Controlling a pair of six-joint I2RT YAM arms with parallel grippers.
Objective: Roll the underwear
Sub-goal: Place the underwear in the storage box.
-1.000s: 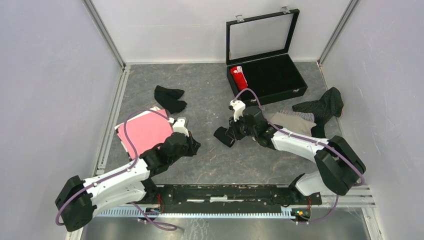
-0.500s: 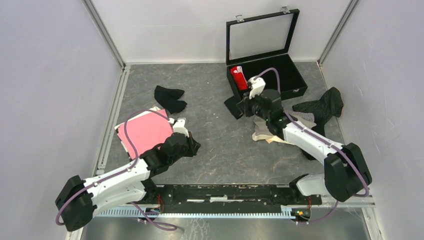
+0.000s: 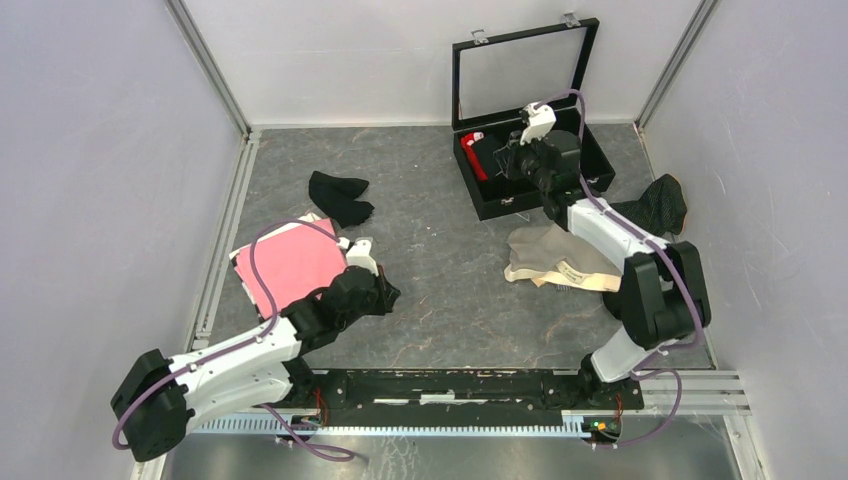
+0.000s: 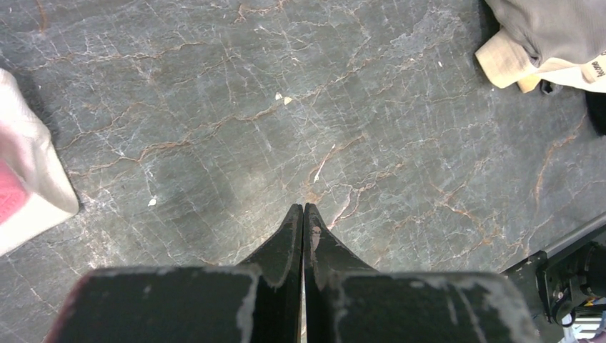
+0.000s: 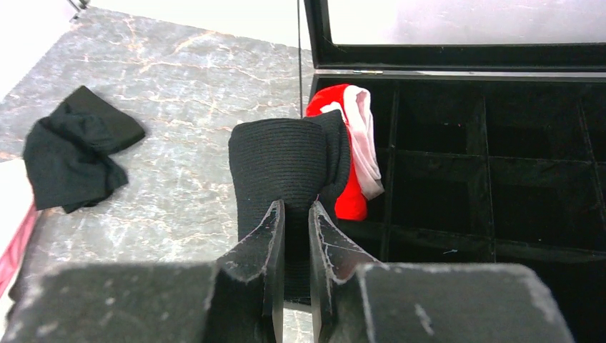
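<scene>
The rolled black underwear in my right gripper comes down into the case compartment's empty near end (image 3: 491,194) below it next, before the rolled red underwear, and is released.
My right gripper (image 5: 296,209) is shut on a rolled black underwear (image 5: 279,161) and holds it over the front left corner of the open black case (image 3: 590,155), also seen from above (image 3: 503,158). A rolled red underwear with a white band (image 5: 355,153) sits in the case's left compartment (image 3: 473,153). My left gripper (image 4: 303,209) is shut and empty above bare table (image 3: 388,292). A pink underwear (image 3: 290,265) lies left of it. A loose black underwear (image 3: 338,195) lies at the back left. A beige underwear (image 3: 555,258) and a dark pinstriped one (image 3: 655,208) lie right.
The case's glass lid (image 3: 520,68) stands upright against the back wall. The case's dividers (image 5: 493,179) form several compartments. Grey walls with metal rails (image 3: 225,235) enclose the marbled grey table (image 3: 440,300). The arm bases' rail (image 3: 450,390) runs along the near edge.
My right gripper has carried the rolled black underwear from the table's middle back and right to the case's front left corner. The beige underwear is now uncovered. The left arm has not moved.
</scene>
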